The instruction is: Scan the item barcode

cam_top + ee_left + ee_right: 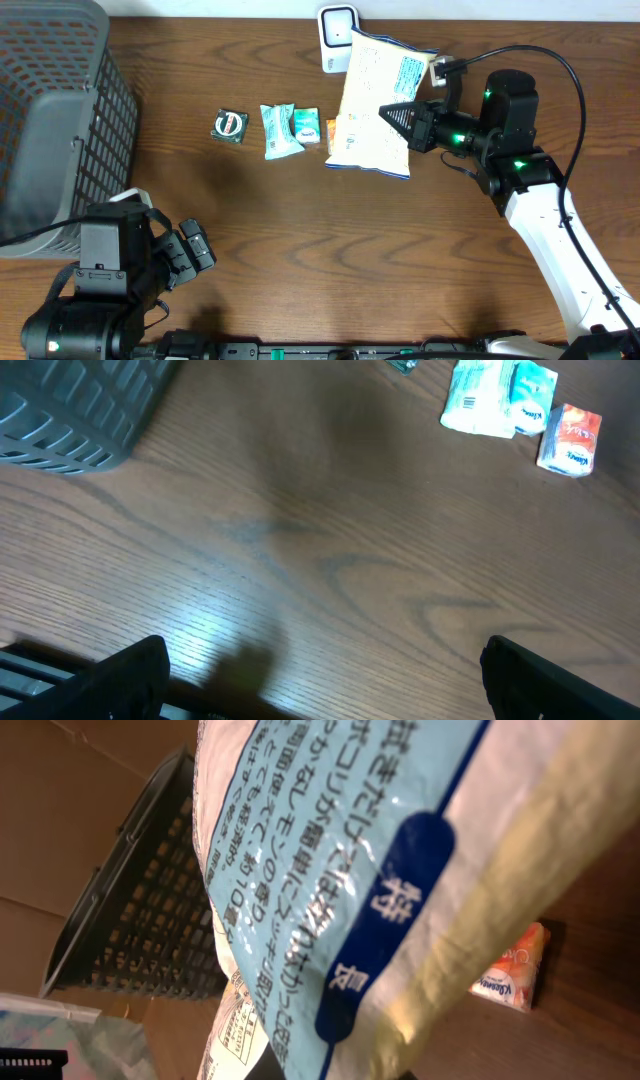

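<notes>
The bare wood (402, 192) beside the orange packet is below my right gripper, so my right gripper should next turn downward and put the bag (372, 110) down on that clear spot to let go of it.
My right gripper (395, 118) is shut on a large cream bag of cleaning wipes with blue print and holds it above the table, just below and right of the white scanner (337, 35) at the back edge. The bag (350, 850) fills the right wrist view with its printed side toward the camera and hides the fingers. I cannot make out a barcode in any view. My left gripper (195, 255) sits at the front left, open and empty. In the left wrist view the gripper (325, 680) has only bare wood between its fingers.
A grey mesh basket (50, 120) stands at the left edge. A dark square packet with a round white logo (229, 125), two teal tissue packs (281, 130) and an orange packet (331, 130) lie in a row left of the bag. The orange packet (571, 438) also shows in the left wrist view.
</notes>
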`<state>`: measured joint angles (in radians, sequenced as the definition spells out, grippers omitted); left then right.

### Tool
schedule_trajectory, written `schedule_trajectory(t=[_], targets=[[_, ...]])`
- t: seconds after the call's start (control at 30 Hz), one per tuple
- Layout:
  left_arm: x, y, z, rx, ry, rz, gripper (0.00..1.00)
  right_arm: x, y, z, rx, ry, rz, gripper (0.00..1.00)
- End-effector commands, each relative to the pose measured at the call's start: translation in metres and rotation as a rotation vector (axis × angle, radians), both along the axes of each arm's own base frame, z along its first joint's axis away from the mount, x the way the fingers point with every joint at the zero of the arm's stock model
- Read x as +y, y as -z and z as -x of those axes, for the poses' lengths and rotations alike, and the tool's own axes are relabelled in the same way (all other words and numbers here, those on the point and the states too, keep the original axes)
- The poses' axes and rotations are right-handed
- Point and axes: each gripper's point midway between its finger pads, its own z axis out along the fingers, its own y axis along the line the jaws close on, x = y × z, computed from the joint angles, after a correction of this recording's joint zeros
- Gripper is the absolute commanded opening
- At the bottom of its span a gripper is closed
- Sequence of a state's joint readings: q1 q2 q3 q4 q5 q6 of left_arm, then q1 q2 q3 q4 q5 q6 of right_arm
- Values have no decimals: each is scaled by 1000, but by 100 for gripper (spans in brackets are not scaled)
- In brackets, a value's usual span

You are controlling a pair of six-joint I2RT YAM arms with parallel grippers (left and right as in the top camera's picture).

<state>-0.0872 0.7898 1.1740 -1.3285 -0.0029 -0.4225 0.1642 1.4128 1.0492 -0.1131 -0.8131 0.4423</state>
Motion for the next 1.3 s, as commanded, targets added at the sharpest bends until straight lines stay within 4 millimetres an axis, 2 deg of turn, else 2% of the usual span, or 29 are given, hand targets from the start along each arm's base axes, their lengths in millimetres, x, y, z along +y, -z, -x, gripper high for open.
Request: schedule_trajectory(t=[0.0,0.33,0.77,1.1,1.27], targets=[[1,0,0,3,-6,-2,98,4,-9,0,-32,-16,1,1],[1,0,0,3,-6,-2,98,4,-7,1,-23,-18,2,1],[1,0,0,3,-6,-2,98,23,-6,12,-68,-90,31,1],[1,0,0,3,-6,-2,98,21,0,11,-52,-77,48,1],[1,0,0,3,-6,-2,98,10,14,4,-8,2,105,1]])
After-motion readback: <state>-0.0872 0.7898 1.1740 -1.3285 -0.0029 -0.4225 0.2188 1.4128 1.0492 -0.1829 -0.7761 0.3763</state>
